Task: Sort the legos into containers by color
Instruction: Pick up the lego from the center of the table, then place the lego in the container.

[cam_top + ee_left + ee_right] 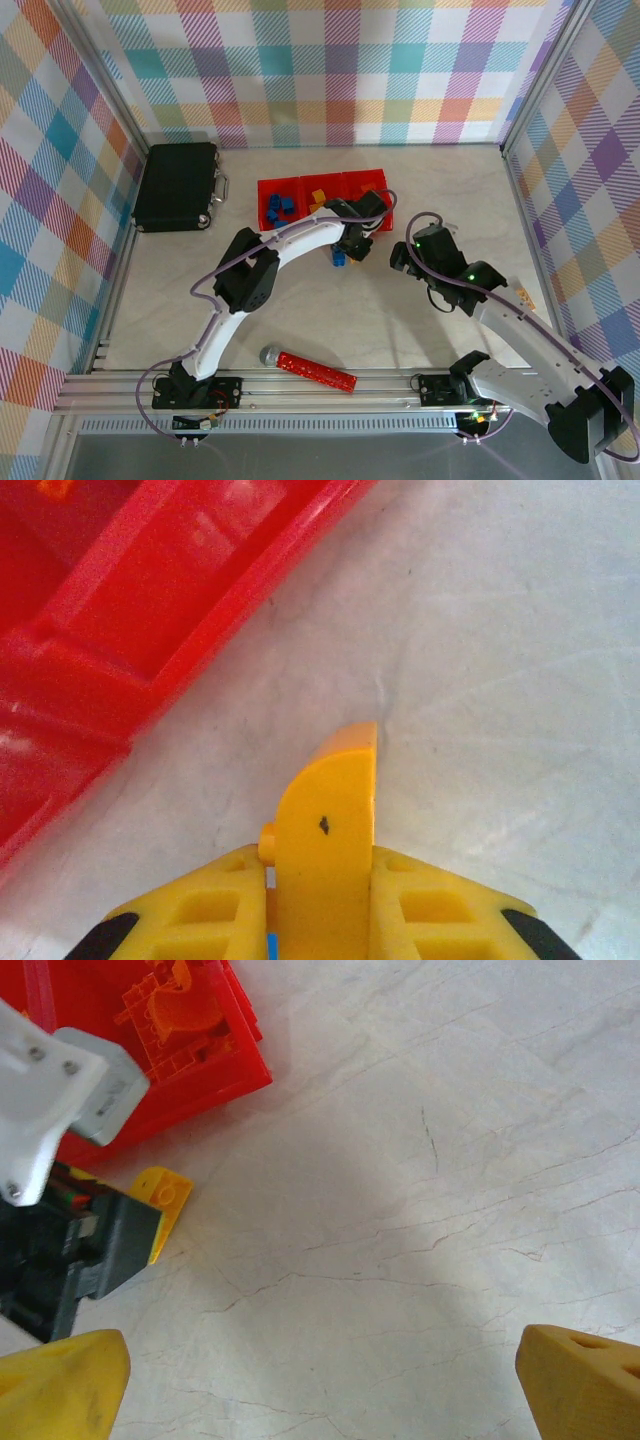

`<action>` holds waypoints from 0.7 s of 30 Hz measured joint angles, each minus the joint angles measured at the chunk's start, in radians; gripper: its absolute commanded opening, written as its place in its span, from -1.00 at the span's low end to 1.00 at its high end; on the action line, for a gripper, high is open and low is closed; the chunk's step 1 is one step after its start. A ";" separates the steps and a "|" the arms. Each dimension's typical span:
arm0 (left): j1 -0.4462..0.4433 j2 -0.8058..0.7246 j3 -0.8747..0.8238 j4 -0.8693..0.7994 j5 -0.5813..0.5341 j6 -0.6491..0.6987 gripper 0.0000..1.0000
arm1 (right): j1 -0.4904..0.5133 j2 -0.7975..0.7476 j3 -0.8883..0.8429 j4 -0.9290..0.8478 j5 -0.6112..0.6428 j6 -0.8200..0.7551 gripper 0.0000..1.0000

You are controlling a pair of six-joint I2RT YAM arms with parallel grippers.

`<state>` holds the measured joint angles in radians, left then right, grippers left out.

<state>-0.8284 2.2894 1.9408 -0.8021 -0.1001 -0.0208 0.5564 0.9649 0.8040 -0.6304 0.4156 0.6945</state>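
The yellow lego should go where yellow legos already lie, so my left gripper will next lift up and outward over the middle bin (322, 192) and let the yellow lego go there.
My left gripper (322, 905) is shut on a yellow lego with a rounded top (330, 810), which stands between its yellow fingers (200, 910) just off the red containers (150, 610). From above, this gripper (352, 246) sits in front of the right bin, with a blue lego (339, 258) on the table beside it. The containers (262, 205) hold blue legos (278, 207) in the left bin and yellow ones (317, 197) in the middle. Orange pieces (180, 1010) lie in the right bin. My right gripper (320, 1390) stands wide open over bare table, right of the yellow lego (165, 1195).
A black hard case (178, 187) lies at the back left. A long red studded bar (315, 370) with a grey ball end rests near the front edge. A small orange object (523, 296) sits by the right wall.
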 measured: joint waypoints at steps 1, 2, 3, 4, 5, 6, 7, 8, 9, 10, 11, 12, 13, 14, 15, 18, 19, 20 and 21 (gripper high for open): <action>0.004 -0.029 -0.019 0.005 0.005 -0.011 -0.67 | 0.000 -0.003 0.000 0.000 0.005 -0.002 0.98; 0.009 -0.052 -0.032 0.011 0.005 -0.019 -0.70 | 0.000 -0.005 0.000 -0.001 0.008 -0.002 0.98; 0.013 -0.083 -0.043 0.019 0.005 -0.032 -0.75 | 0.000 -0.008 0.000 -0.002 0.011 -0.003 0.98; 0.018 -0.116 -0.050 0.030 0.002 -0.045 -0.81 | 0.000 -0.011 0.000 -0.003 0.013 -0.003 0.98; 0.025 -0.149 -0.055 0.043 -0.003 -0.058 -0.86 | -0.001 -0.013 0.000 -0.004 0.015 -0.003 0.98; 0.034 -0.179 -0.055 0.054 -0.011 -0.069 -0.89 | -0.001 -0.014 0.000 -0.005 0.015 -0.003 0.98; 0.045 -0.207 -0.055 0.068 -0.023 -0.079 -0.91 | -0.001 -0.015 0.000 -0.006 0.015 -0.002 0.98; 0.061 -0.235 -0.055 0.085 -0.039 -0.092 -0.91 | -0.001 -0.016 0.000 -0.006 0.015 -0.002 0.98; 0.075 -0.254 -0.055 0.099 -0.051 -0.100 -0.90 | -0.001 -0.016 0.000 -0.007 0.015 -0.002 0.98; 0.096 -0.273 -0.055 0.113 -0.069 -0.113 -0.90 | -0.001 -0.016 0.000 -0.006 0.015 -0.002 0.98; 0.117 -0.283 -0.051 0.121 -0.086 -0.124 -0.89 | -0.001 -0.016 0.000 -0.007 0.015 -0.002 0.98; 0.134 -0.283 -0.043 0.123 -0.097 -0.134 -0.89 | -0.001 -0.016 0.000 -0.007 0.015 -0.002 0.98; 0.157 -0.278 -0.032 0.127 -0.107 -0.145 -0.89 | -0.001 -0.016 0.000 -0.006 0.015 -0.002 0.98; 0.180 -0.266 -0.019 0.124 -0.114 -0.156 -0.89 | -0.001 -0.016 0.000 -0.007 0.015 -0.002 0.98; 0.198 -0.252 -0.005 0.121 -0.119 -0.164 -0.89 | -0.001 -0.017 0.000 -0.007 0.015 -0.002 0.98; 0.248 -0.185 0.042 0.123 -0.118 -0.186 -0.89 | -0.001 -0.020 -0.005 -0.007 0.015 -0.002 0.98; 0.264 -0.156 0.059 0.122 -0.114 -0.195 -0.89 | -0.001 -0.020 -0.006 -0.007 0.015 -0.002 0.98; 0.278 -0.129 0.072 0.122 -0.105 -0.204 -0.89 | -0.001 -0.020 -0.006 -0.009 0.015 -0.002 0.98; 0.289 -0.110 0.076 0.125 -0.094 -0.213 -0.87 | -0.001 -0.020 -0.006 -0.012 0.015 -0.002 0.98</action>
<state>-0.5392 2.1792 2.0171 -0.6773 -0.1944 -0.2340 0.5556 0.9451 0.7975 -0.6422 0.4305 0.6922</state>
